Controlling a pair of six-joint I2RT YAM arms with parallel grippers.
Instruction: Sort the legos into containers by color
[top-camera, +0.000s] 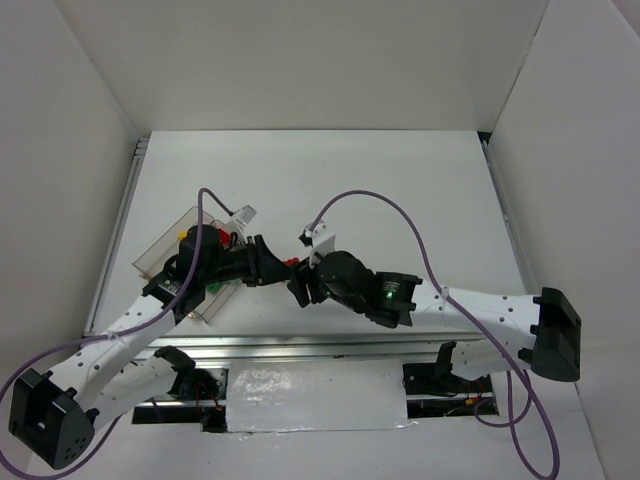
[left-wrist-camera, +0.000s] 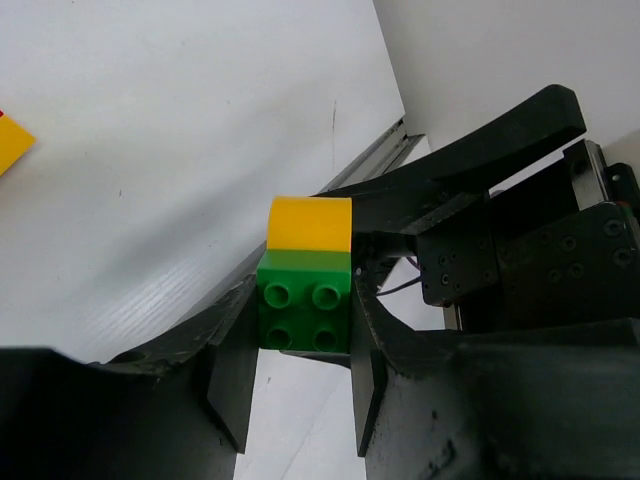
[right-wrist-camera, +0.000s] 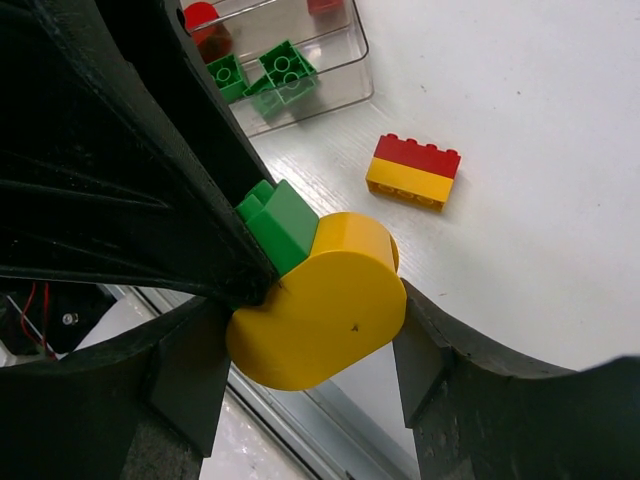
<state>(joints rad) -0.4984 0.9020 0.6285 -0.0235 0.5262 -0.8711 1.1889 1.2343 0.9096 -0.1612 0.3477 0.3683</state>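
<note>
I will pull my left gripper left in the top view off the yellow brick (left-wrist-camera: 310, 222), lower it and release, as the tray's matching green bricks lie there below.
A green studded brick (left-wrist-camera: 305, 305) and a yellow rounded brick (left-wrist-camera: 310, 222) are joined together and held in the air between both grippers. My left gripper (left-wrist-camera: 303, 305) is shut on the green brick. My right gripper (right-wrist-camera: 312, 312) is shut on the yellow brick (right-wrist-camera: 320, 305), with the green brick (right-wrist-camera: 285, 225) sticking out towards the left fingers. In the top view the two grippers, left (top-camera: 275, 268) and right (top-camera: 297, 281), meet just right of the clear tray (top-camera: 160, 252). The tray (right-wrist-camera: 345, 60) holds green bricks (right-wrist-camera: 272, 72) and a red brick (right-wrist-camera: 200, 15).
A red-on-yellow brick stack (right-wrist-camera: 413, 170) lies on the white table beside the tray; its edge also shows in the left wrist view (left-wrist-camera: 12, 145). A metal rail (top-camera: 320, 345) runs along the table's near edge. White walls enclose the table.
</note>
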